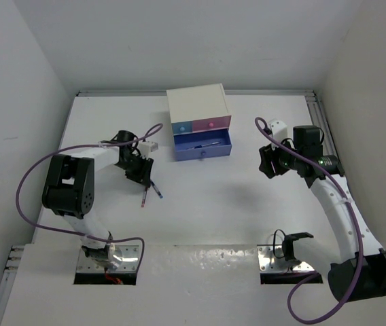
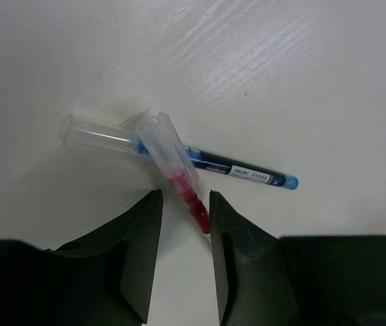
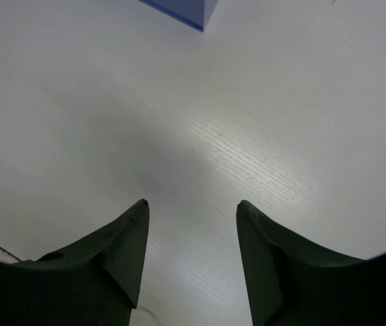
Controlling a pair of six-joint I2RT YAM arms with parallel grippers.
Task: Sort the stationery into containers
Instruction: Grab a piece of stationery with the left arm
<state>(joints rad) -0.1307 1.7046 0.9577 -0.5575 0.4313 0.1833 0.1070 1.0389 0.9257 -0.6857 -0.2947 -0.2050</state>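
Note:
My right gripper has the red pen to its left in the top view, so it should rise and swing toward that pen to close on it.
A red pen (image 2: 187, 197) with a clear cap lies on the table across a blue pen (image 2: 242, 170). My left gripper (image 2: 185, 193) is open and low over them. The red pen's tail lies between the fingers, against the right-hand finger (image 2: 230, 234), with a gap to the other. From above, both pens (image 1: 145, 195) lie just in front of the left gripper (image 1: 141, 171). The white cabinet (image 1: 198, 104) stands at the back, its wide periwinkle drawer (image 1: 203, 151) pulled out with a thin pen inside. My right gripper (image 3: 192, 202) is open over bare table.
The small light-blue drawer (image 1: 181, 126) and the pink drawer (image 1: 211, 124) are shut. A corner of the periwinkle drawer (image 3: 187, 10) shows at the top of the right wrist view. White walls close the table in at the back and sides.

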